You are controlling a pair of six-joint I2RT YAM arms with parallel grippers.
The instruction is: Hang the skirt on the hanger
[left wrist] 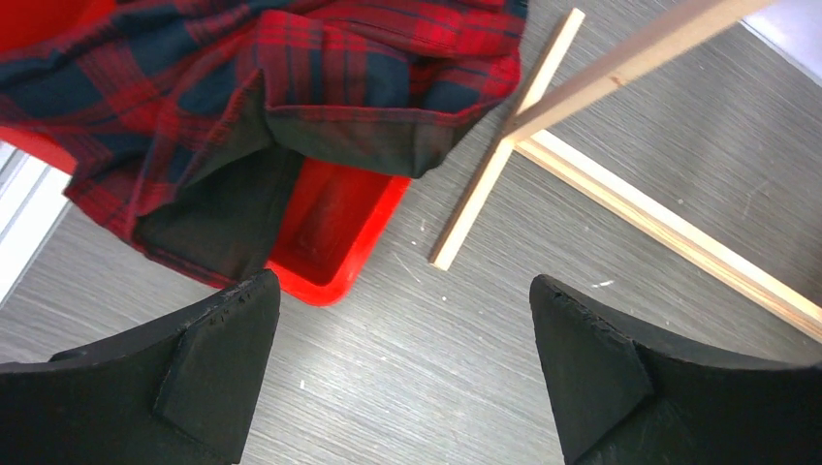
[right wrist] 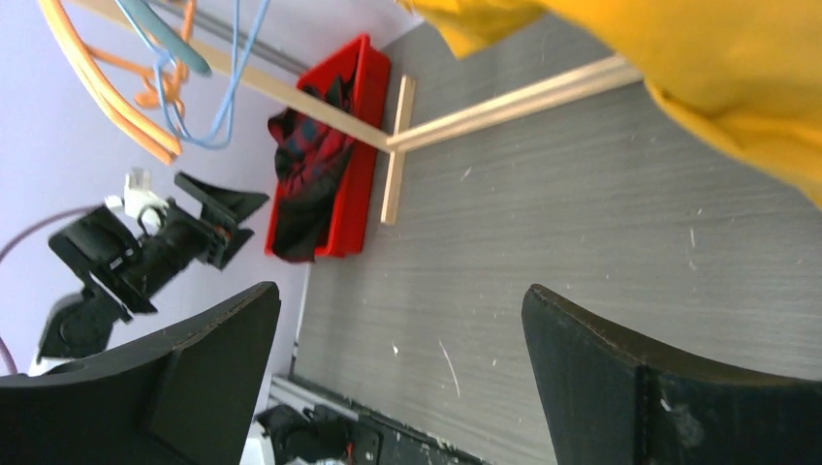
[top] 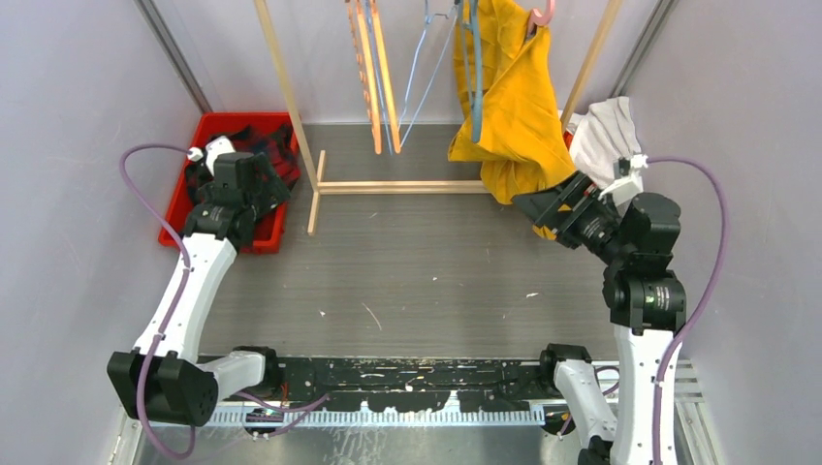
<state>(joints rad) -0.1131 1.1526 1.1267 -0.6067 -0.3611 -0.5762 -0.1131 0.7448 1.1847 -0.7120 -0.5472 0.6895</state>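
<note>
The plaid garment's folded edge (left wrist: 334,89) sticks out over the red bin below my left gripper, so my left gripper should move down next, toward the bin and onto that fold.
A yellow skirt (top: 514,107) hangs from a pink hanger (top: 543,14) at the right end of the wooden rack; its hem fills the top right of the right wrist view (right wrist: 737,68). My right gripper (top: 543,208) stands open just below and beside the hem, touching nothing, with bare table between its fingers (right wrist: 402,373). A red and navy plaid garment (left wrist: 291,77) lies in the red bin (top: 179,194) and spills over its rim. My left gripper (left wrist: 402,368) is open and empty above the table, next to the bin's corner.
The wooden rack's base bar (top: 402,186) and foot (left wrist: 485,184) lie on the table between the arms. Orange hangers (top: 373,77) and blue hangers (top: 417,68) hang on the rack. A white-grey cloth (top: 606,136) sits at the right, behind the right arm.
</note>
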